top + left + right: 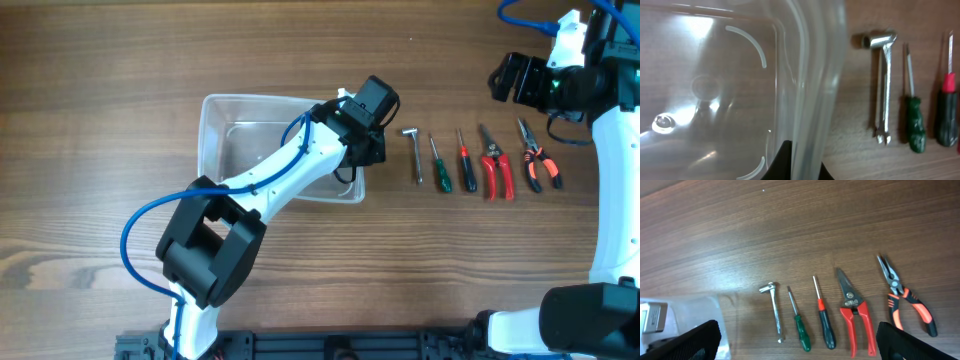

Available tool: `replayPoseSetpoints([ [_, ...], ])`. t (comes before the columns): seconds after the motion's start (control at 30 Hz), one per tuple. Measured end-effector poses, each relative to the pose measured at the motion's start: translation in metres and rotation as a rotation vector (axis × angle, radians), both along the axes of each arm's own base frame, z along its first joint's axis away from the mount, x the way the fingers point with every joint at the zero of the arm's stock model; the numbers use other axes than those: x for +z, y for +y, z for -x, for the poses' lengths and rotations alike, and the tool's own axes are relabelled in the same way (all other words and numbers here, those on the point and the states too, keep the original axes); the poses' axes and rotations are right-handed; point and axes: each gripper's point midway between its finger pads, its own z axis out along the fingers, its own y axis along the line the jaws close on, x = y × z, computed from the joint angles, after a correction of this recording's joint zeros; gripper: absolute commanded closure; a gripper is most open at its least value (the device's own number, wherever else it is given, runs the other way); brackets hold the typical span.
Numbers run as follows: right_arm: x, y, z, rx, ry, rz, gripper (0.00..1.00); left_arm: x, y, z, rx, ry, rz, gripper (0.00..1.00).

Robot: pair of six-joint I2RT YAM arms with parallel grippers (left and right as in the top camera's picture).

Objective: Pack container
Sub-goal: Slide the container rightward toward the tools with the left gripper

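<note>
The clear plastic container [213, 140] still has bare wood between it and the tools, so next my left gripper should shift it toward the socket wrench and release it there.
The clear plastic container [213, 140] stands left of centre on the table and looks empty. My left gripper [354, 168] is at its right wall. In the left wrist view the two black fingers [802, 159] straddle that wall [812, 75], one inside and one outside, shut on it. My right gripper [512, 78] is open and empty, held high at the back right. In the right wrist view its fingers [797, 340] are spread wide above the tool row, and a corner of the container [690, 312] shows at lower left.
A row of tools lies right of the container: a silver socket wrench [415, 155], a green screwdriver [440, 172], a red-and-black screwdriver [466, 168], red snips [496, 172] and orange-and-black pliers [540, 165]. The table is brown wood.
</note>
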Motion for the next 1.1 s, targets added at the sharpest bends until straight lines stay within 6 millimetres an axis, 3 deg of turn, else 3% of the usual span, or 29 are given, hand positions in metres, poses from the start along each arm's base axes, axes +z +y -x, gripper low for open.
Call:
replayPoseSetpoints([
  [0.2, 0.001, 0.004, 0.000, 0.012, -0.004, -0.022, 0.00, 0.008, -0.008, -0.015, 0.025, -0.052, 0.054, 0.96],
  [0.3, 0.001, 0.005, 0.000, 0.015, -0.004, -0.026, 0.00, 0.008, -0.009, -0.016, 0.028, -0.053, 0.058, 0.90],
  [0.37, 0.001, 0.005, 0.000, 0.016, -0.004, -0.028, 0.00, 0.008, -0.009, -0.016, 0.029, -0.052, 0.060, 0.82],
  [0.47, 0.001, 0.006, 0.000, 0.016, -0.004, -0.028, 0.00, 0.009, -0.012, -0.014, 0.016, -0.043, 0.075, 0.53],
  [0.57, 0.001, 0.006, 0.000, 0.016, -0.004, -0.028, 0.00, 0.010, -0.020, -0.009, 0.014, -0.011, 0.121, 0.41],
  [0.7, 0.001, 0.006, 0.000, 0.016, -0.004, -0.028, 0.00, 0.010, -0.023, -0.006, 0.005, 0.006, 0.140, 0.41],
  [1.1, 0.001, 0.006, 0.000, 0.017, -0.004, -0.030, 0.00, 0.014, -0.023, -0.013, 0.000, -0.008, 0.165, 0.63],
])
